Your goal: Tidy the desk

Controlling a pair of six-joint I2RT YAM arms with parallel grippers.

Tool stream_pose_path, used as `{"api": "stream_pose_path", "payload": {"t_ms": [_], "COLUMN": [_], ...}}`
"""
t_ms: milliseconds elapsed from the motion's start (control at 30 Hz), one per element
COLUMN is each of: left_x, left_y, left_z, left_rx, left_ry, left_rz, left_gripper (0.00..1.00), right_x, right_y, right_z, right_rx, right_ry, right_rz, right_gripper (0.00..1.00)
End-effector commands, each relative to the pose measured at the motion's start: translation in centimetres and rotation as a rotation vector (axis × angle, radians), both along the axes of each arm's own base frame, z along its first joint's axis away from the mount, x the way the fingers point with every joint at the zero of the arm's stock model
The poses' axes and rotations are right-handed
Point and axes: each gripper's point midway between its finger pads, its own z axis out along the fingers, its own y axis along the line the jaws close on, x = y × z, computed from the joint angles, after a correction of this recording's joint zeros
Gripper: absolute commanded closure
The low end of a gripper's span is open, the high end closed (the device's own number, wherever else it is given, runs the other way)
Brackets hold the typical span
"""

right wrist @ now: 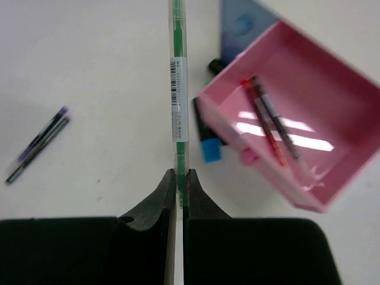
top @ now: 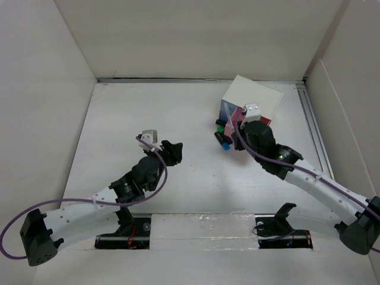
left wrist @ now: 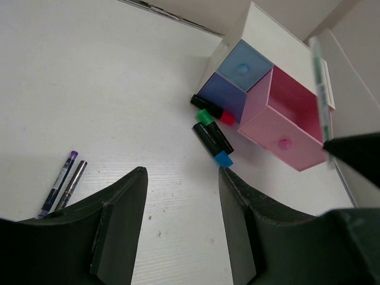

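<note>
The pink drawer's bottom, with a red and a black pen on it, lies below my right gripper and to its right in the wrist view. My right gripper will move over the drawer's bottom next, then lower and release the green pen.
The desk (top: 196, 113) is a white walled tabletop. At its back right stands a small white drawer box (top: 256, 96) whose pink drawer (right wrist: 309, 113) is pulled open, with two thin pens (right wrist: 270, 122) lying inside. My right gripper (right wrist: 179, 173) is shut on a green pen (right wrist: 177, 89) held just left of that drawer. My left gripper (left wrist: 181, 172) is open above bare desk, nothing between its fingers. A purple pen and a grey pen lie to its left.
Three black markers lie against the box front: one with a red cap (left wrist: 214, 110), one with a green cap (left wrist: 205, 117) and one with a blue cap (left wrist: 214, 143). Two blue drawers (left wrist: 240, 65) are closed. White panels wall the desk.
</note>
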Motion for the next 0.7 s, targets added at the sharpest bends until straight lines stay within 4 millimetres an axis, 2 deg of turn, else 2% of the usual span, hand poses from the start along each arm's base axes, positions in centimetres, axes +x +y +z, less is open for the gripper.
{"api": "stream_pose_path", "payload": {"t_ms": [0, 33, 100, 133, 267, 333, 433, 667], "left_x": [0.2, 0.2, 0.2, 0.2, 0.2, 0.1, 0.2, 0.2], "left_y": [-0.2, -0.3, -0.4, -0.4, -0.4, -0.5, -0.5, -0.7], "left_z": [0.5, 0.5, 0.4, 0.3, 0.2, 0.2, 0.3, 0.1], "left_rx": [-0.026, -0.028, -0.027, -0.024, -0.023, -0.023, -0.027, -0.019], "left_ry": [-0.014, -0.014, -0.013, -0.011, -0.01, -0.01, -0.011, -0.005], "left_rz": [0.0, -0.003, -0.008, -0.008, -0.009, -0.011, -0.012, -0.014], "left_gripper": [0.53, 0.54, 0.54, 0.54, 0.54, 0.54, 0.54, 0.54], "right_x": [2.4, 3.7, 4.9, 5.6, 6.9, 7.0, 7.2, 7.4], "right_y": [-4.4, -6.1, -7.0, -8.3, -9.6, -9.6, -10.8, -10.7], "right_z": [1.7, 1.7, 2.1, 2.1, 1.0, 0.7, 0.2, -0.7], "right_rx": [-0.075, -0.084, -0.084, -0.088, -0.13, -0.141, -0.161, -0.185], "right_ry": [-0.041, -0.039, -0.046, -0.042, -0.001, 0.012, 0.023, 0.048], "right_rz": [-0.121, -0.175, -0.184, -0.217, -0.209, -0.207, -0.22, -0.19], "right_gripper": [1.0, 1.0, 1.0, 1.0, 1.0, 1.0, 1.0, 1.0]}}
